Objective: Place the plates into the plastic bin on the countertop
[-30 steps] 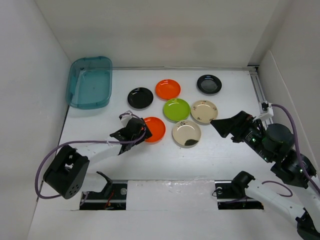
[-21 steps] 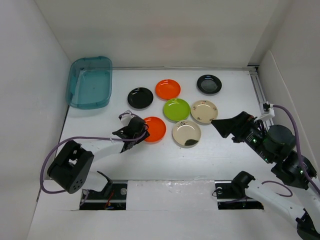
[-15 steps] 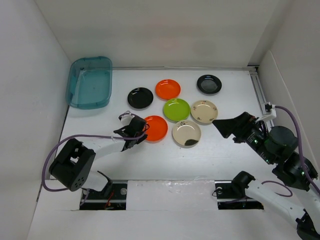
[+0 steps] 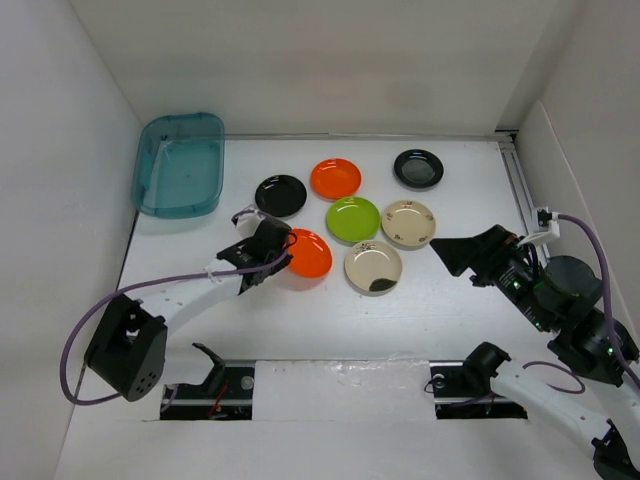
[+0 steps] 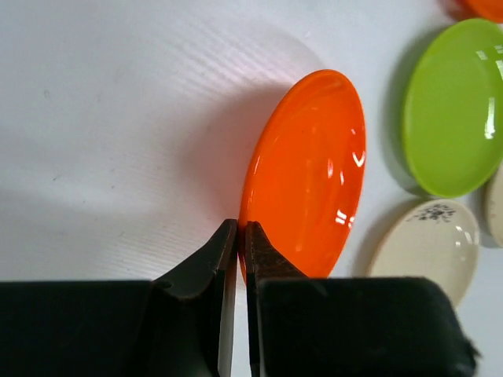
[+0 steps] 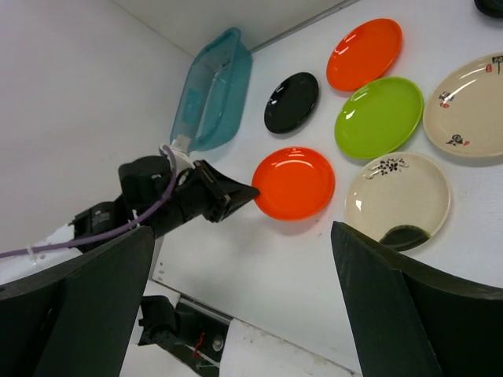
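The left gripper lifts outward and to the left in the top view next, then lowers into the teal bin (image 4: 180,165) and releases, as the bin's bottom is empty.
My left gripper (image 4: 283,250) is shut on the near rim of an orange plate (image 4: 310,254), which hangs slightly tilted just above the countertop (image 4: 330,320) with its shadow beneath. In the left wrist view the jaws pinch the plate's (image 5: 310,173) edge at the left gripper (image 5: 242,236). On the countertop lie another orange plate (image 4: 336,178), a lime green one (image 4: 352,219), two black ones (image 4: 281,194) (image 4: 418,168) and two cream ones (image 4: 408,223) (image 4: 373,267). The teal plastic bin (image 4: 180,165) stands at the far left, with nothing in it. My right gripper (image 4: 445,250) hovers open and holds nothing.
White walls close in the left, back and right sides. A metal rail (image 4: 520,185) runs along the right edge. The arm bases and cable slots (image 4: 225,385) sit at the near edge. The left arm's purple cable (image 4: 160,285) loops over the near-left countertop.
The left gripper's jaws have closed on the orange plate's rim and lifted it a little, away from the base. The right arm has drifted slightly to the right, still open.
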`<state>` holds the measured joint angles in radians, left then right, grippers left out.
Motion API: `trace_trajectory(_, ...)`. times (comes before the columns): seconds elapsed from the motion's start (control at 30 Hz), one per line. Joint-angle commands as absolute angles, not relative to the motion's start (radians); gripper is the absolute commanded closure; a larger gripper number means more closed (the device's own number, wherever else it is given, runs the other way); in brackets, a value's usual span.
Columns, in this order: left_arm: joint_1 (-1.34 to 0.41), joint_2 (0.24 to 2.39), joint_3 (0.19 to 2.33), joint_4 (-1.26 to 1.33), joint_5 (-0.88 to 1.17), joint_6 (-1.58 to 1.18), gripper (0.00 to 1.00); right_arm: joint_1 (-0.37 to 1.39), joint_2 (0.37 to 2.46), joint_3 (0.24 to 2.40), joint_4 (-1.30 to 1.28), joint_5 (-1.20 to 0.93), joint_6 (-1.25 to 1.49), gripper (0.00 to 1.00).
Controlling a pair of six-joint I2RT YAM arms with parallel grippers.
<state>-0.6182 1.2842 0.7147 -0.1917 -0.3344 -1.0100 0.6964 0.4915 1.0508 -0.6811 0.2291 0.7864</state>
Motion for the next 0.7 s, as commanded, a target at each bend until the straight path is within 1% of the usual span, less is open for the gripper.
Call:
trace_trajectory(0.0, -0.563, 1.261, 0.859, -0.244, -0.356, -0.910, 1.00, 0.707, 0.485, 1.074, -0.655, 0.249, 0.769, 0.00)
trace_trajectory(0.2, -0.338, 1.298, 1.026, -0.224, -0.155, -0.799, 1.00, 0.707, 0.485, 1.083, -0.646, 0.249, 0.759, 0.00)
trace_trajectory(0.3, -0.232, 1.328, 1.152, -0.242, -0.109, -0.779, 1.00, 0.707, 0.485, 1.074, -0.635, 0.249, 0.759, 0.00)
trace_trajectory(0.4, -0.109, 1.409, 1.297, -0.271, -0.109, -0.788, 1.00, 0.707, 0.485, 1.074, -0.612, 0.249, 0.749, 0.00)
trace_trajectory(0.47, -0.013, 1.500, 1.401, -0.284, -0.087, -0.802, 1.00, 0.707, 0.495, 1.074, -0.603, 0.249, 0.739, 0.00)
trace_trajectory(0.53, 0.030, 1.572, 1.486, -0.294, -0.103, -0.815, 1.00, 0.707, 0.505, 1.074, -0.594, 0.238, 0.739, 0.00)
trace_trajectory(0.57, 0.063, 1.665, 1.534, -0.320, -0.136, -0.815, 1.00, 0.707, 0.515, 1.074, -0.583, 0.226, 0.739, 0.00)
trace_trajectory(0.6, 0.080, 1.719, 1.651, -0.354, -0.147, -0.815, 1.00, 0.707, 0.515, 1.074, -0.583, 0.225, 0.739, 0.00)
trace_trajectory(0.63, 0.096, 1.773, 1.710, -0.383, -0.147, -0.815, 1.00, 0.707, 0.515, 1.074, -0.572, 0.210, 0.739, 0.00)
trace_trajectory(0.67, 0.112, 1.877, 1.762, -0.428, -0.147, -0.815, 1.00, 0.707, 0.515, 1.065, -0.572, 0.201, 0.739, 0.00)
